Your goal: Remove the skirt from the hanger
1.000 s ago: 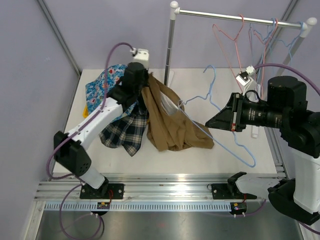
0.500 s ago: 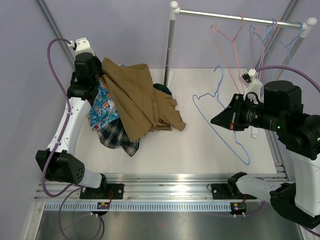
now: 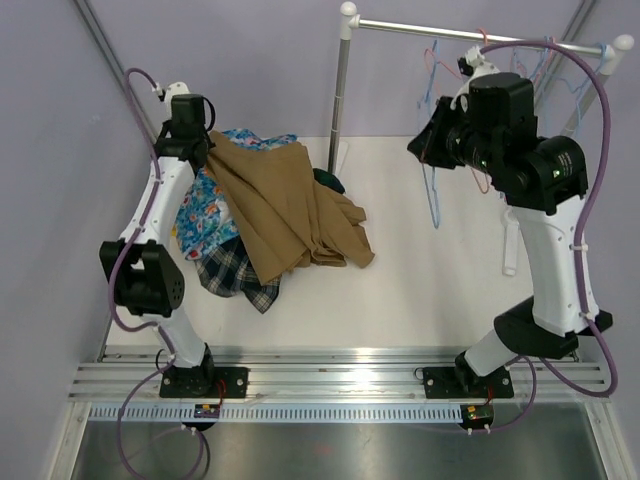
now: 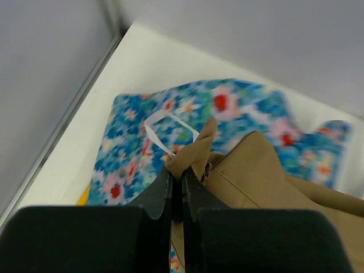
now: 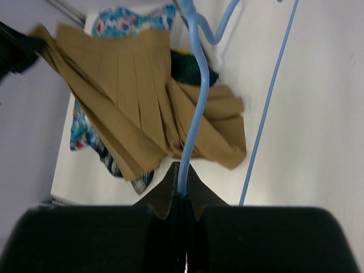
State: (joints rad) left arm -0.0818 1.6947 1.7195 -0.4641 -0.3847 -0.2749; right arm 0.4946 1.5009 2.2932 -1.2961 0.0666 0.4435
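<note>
The robot's right gripper will move outward and down toward the bar next, since the light-blue wire hanger hangs bare and the skirt is off it.
The tan pleated skirt lies spread over other garments at the table's left, free of any hanger. It also shows in the right wrist view. My left gripper is shut on the skirt's waistband corner at the back left. My right gripper is raised near the rail and shut on the light-blue wire hanger, which hangs bare below it. The hanger wire runs up from the closed jaws in the right wrist view.
A blue floral garment and a dark green tartan garment lie under the skirt. A rail on a post at the back holds pink and blue hangers.
My right gripper has carried the bare hanger from the right side of the table back toward the rail. My left gripper has moved toward the back left, and the skirt has settled flatter.
</note>
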